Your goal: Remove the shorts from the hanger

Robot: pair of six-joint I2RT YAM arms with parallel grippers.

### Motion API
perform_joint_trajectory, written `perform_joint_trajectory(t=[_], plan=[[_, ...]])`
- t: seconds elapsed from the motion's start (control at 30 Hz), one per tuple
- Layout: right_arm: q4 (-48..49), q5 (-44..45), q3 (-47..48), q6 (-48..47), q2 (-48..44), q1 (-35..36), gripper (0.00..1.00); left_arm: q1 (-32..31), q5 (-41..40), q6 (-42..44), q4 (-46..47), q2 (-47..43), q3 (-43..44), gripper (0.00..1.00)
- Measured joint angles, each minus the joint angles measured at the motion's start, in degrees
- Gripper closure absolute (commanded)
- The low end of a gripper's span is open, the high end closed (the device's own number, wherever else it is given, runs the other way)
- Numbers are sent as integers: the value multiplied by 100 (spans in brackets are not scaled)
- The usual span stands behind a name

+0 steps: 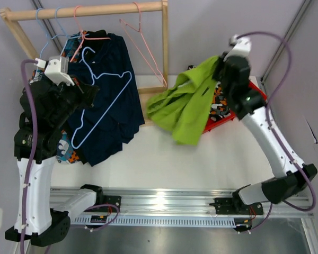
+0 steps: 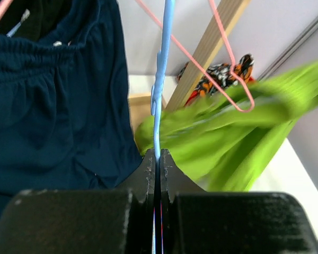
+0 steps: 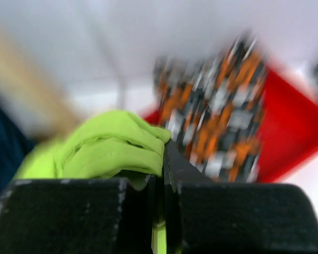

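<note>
The lime green shorts dangle free of the hanger, so they go outward in my right gripper over the red bin next, then down.
My left gripper is shut on the wire of a bare light-blue hanger, which hangs in front of the dark navy shorts on the wooden rack. In the left wrist view the gripper pinches the blue hanger edge-on. My right gripper is shut on the lime green shorts, which dangle free of the hanger above the table. The right wrist view shows the gripper with bunched green shorts clamped in its jaws.
A red bin at the right holds camouflage shorts, blurred in the right wrist view. An empty pink hanger hangs on the rack, beside another pink hanger and blue hangers that hold clothes. Blue-orange patterned shorts show at the lower left behind the navy pair.
</note>
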Motion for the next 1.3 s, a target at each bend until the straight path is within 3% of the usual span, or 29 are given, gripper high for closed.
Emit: perform_joint_trajectory(t=[0.1, 0.27, 0.47, 0.5, 0.53, 0.57, 0.6, 0.77, 0.97, 1.13, 1.3], plan=[[-72, -407, 1423, -131, 664, -866, 100, 0, -92, 13, 48, 103, -107, 100], [-133, -966, 3215, -181, 1858, -1648, 100, 0, -238, 72, 166, 162, -111, 100], [-87, -1370, 3040, -22, 2782, -2210, 99, 0, -472, 175, 367, 328, -103, 100], [-42, -1397, 2763, 22, 2844, -2240, 84, 0, -518, 205, 391, 389, -87, 100], [76, -1423, 2315, 83, 2850, -2251, 28, 0, -570, 221, 389, 511, -22, 100], [76, -1436, 1950, 175, 2850, -2247, 9, 0, -595, 243, 404, 579, 20, 100], [118, -1449, 1650, 210, 2850, -2238, 1, 0, -651, 260, 411, 730, 111, 100], [273, -1506, -72, 568, 2557, -2192, 1, 0, -892, 321, 461, 1617, 905, 100], [601, -1650, -2087, 999, 750, -2081, 0, -7, -944, 323, 476, 2597, 2055, 100], [1069, -1709, -2981, 1137, -691, -1781, 1, -140, -946, 310, 345, 3342, 3206, 100], [1187, -1821, -3563, 1244, -1137, -1670, 1, -463, -946, 293, 372, 3853, 3947, 100]])
